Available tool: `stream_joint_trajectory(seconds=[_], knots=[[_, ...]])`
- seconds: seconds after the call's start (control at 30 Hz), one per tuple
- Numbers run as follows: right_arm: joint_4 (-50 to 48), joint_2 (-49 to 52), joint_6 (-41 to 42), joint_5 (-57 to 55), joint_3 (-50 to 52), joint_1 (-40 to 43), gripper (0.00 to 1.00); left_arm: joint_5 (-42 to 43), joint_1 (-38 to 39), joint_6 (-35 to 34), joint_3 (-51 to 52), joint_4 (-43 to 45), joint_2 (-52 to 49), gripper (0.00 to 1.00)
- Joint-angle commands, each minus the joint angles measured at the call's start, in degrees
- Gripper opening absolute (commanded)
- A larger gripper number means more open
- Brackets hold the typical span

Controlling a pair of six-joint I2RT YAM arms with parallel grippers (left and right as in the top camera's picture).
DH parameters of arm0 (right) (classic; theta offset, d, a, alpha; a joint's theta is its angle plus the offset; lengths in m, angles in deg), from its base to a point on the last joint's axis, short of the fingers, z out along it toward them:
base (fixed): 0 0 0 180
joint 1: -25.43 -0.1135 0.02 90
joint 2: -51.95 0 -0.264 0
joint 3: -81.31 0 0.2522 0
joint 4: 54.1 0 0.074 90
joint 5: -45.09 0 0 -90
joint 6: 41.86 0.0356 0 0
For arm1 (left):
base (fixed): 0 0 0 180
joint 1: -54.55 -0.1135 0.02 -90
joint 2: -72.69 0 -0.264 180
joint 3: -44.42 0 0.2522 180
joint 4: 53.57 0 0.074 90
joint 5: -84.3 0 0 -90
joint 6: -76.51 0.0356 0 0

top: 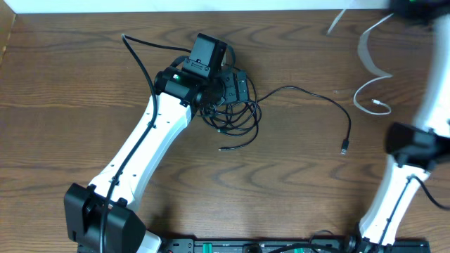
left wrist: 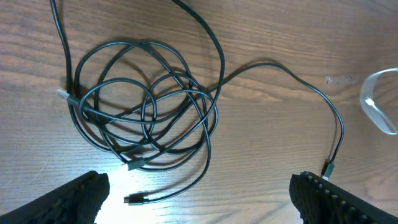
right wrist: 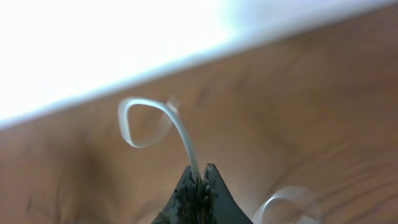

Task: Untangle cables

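The white cable hangs clear of the tangle, so next I need to swing my right gripper to the right in the overhead view, away from the coil, and release the cable.
A black cable lies in a tangled coil on the wooden table, one plug tip loose near the coil. Its long tail runs right to another plug. My left gripper hangs open over the table just beside the coil, holding nothing. From overhead the coil sits under the left wrist, and the tail ends at a plug. A white flat cable rises from my right gripper, which is shut on it. Overhead, the white cable loops down at the far right.
The table's back edge runs close behind the left wrist and the raised white cable. The right arm stands at the right side. A black wire from the left arm trails toward the back left.
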Motion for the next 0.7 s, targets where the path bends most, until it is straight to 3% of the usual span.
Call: stream_joint_trajectory(seconds=[0.0, 0.1, 0.17, 0.3, 0.67], knots=[[-4.9, -2.2, -0.1, -1.0, -5.0, 7.7, 0.01, -0.8, -0.3, 0.1, -0.1, -0.2, -0.2, 0.98], [-12.6, -2.1, 1.0, -1.0, -3.0, 13.3, 0.01, -0.8, -0.3, 0.1, -0.1, -0.2, -0.2, 0.98], [-22.8, -2.1, 1.2, -1.2, 2.3, 16.5, 0.01, -0.8, -0.3, 0.1, -0.1, -0.2, -0.2, 0.98], [-32.7, -2.1, -1.0, -8.5, 9.1, 17.7, 0.01, -0.8, -0.3, 0.1, -0.1, -0.2, -0.2, 0.98], [-43.0, -0.3, -6.0, -13.2, 25.1, 17.7, 0.01, -0.8, -0.3, 0.1, -0.1, -0.2, -0.2, 0.98]])
